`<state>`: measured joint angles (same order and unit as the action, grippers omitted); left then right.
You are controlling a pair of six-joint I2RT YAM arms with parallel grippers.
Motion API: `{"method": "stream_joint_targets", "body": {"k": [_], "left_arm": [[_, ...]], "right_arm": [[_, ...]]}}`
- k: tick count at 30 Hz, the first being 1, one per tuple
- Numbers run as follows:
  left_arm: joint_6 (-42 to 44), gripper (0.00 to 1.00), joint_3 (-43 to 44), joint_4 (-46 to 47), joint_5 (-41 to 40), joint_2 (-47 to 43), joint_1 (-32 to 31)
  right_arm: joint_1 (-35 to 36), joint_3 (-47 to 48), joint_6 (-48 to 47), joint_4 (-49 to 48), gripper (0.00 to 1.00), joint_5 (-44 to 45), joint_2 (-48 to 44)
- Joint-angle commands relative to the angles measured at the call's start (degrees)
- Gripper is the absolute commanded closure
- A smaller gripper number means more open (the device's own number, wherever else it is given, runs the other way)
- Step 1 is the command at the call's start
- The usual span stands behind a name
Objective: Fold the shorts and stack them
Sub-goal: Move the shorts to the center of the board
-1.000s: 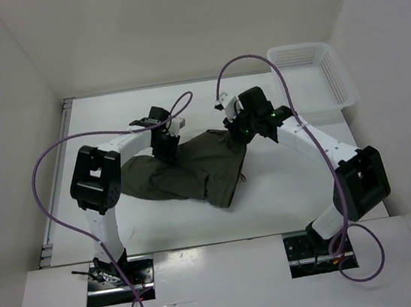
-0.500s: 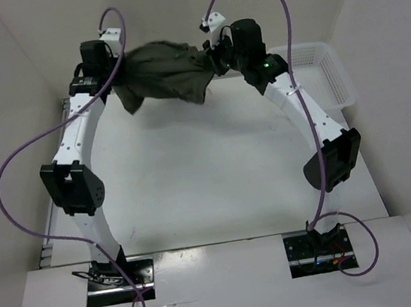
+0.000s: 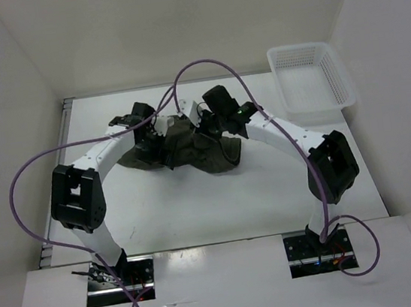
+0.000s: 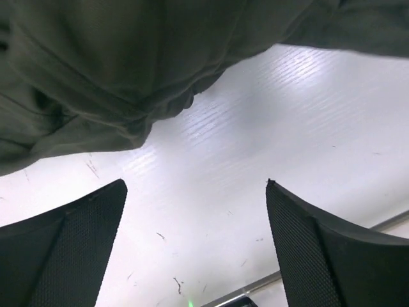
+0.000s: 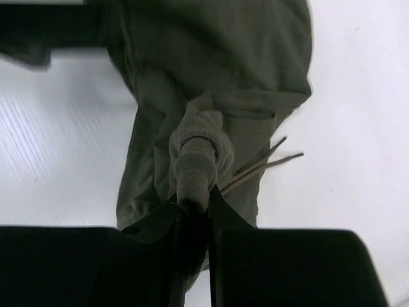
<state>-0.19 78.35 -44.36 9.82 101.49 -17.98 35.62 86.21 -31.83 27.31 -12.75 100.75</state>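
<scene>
My left gripper swings outward next, turning, and lowers onto the shorts' far edge, which lies outward of it, since the gripper's fingers span bare table.
The dark olive shorts (image 3: 190,149) lie crumpled in a heap on the white table (image 3: 196,200), between the two arms. My left gripper (image 3: 156,132) sits at the heap's left side. In the left wrist view it is open (image 4: 195,185), with bare table between its fingers (image 4: 77,243) and the shorts (image 4: 115,70) just ahead of the tips. My right gripper (image 3: 201,124) is at the heap's upper right. It is shut (image 5: 195,195) on a bunched ribbed waistband of the shorts (image 5: 211,64), and the drawstrings (image 5: 268,160) trail out to the right.
A white mesh basket (image 3: 336,79) stands at the back right corner of the table. White walls enclose the table at the back and on both sides. Purple cables loop over both arms.
Both arms came down from holding the shorts stretched high at the back. The cloth now rests bunched on the table. The left gripper opened and let go; the right kept its grip.
</scene>
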Motion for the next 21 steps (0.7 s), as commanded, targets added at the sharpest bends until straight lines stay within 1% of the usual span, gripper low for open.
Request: {"method": "stream_joint_targets", "body": {"k": [1,2,4,5,6,9,10,11,13,14,15,17,21], "left_arm": [[0.2,0.03,5.7,1.2,4.0,-3.1,2.8],[0.2,0.02,7.0,4.2,1.9,-2.4,3.6],[0.2,0.01,12.2,6.6,0.0,0.4,5.7],[0.2,0.01,14.1,8.3,-1.7,3.4,5.8],[0.2,0.01,18.1,8.3,-1.7,5.2,6.5],[0.2,0.01,24.1,9.1,-2.4,12.5,6.5],[0.2,0.02,27.8,9.1,-1.7,14.2,6.5],[0.2,0.02,29.3,9.1,-1.7,17.5,6.5],[0.2,0.02,32.0,9.1,-1.7,20.7,6.5],[0.2,0.02,34.7,9.1,-1.7,24.0,6.5],[0.2,0.02,36.0,9.1,-3.7,25.5,6.5],[0.2,0.01,38.3,9.1,-4.3,29.4,6.5],[0.2,0.01,40.4,10.3,-5.3,33.3,7.0]], "right_arm": [[-0.6,-4.9,-6.7,-2.1,1.0,2.8,-5.6],[-0.6,-6.6,-7.5,-2.6,1.0,3.4,-6.3],[-0.6,-10.4,-8.2,-3.1,1.0,4.5,-8.4],[-0.6,-11.4,-8.2,-3.1,1.0,4.5,-9.0],[-0.6,-13.2,-8.2,-3.1,1.0,4.5,-9.5],[-0.6,-17.1,-8.2,-2.6,1.0,4.0,-11.7],[-0.6,-18.0,-8.2,-2.6,1.0,3.4,-12.6],[-0.6,-18.8,-8.2,-2.6,1.0,3.3,-12.6],[-0.6,-20.8,-8.2,-2.6,1.0,4.0,-13.4],[-0.6,-21.4,-8.2,-2.1,1.0,4.6,-13.9],[-0.6,-21.4,-8.2,-2.1,1.0,4.6,-13.9],[-0.6,-22.0,-8.2,-2.1,1.0,4.6,-14.5],[-0.6,-22.6,-7.2,-1.5,1.0,3.5,-14.5]]}}
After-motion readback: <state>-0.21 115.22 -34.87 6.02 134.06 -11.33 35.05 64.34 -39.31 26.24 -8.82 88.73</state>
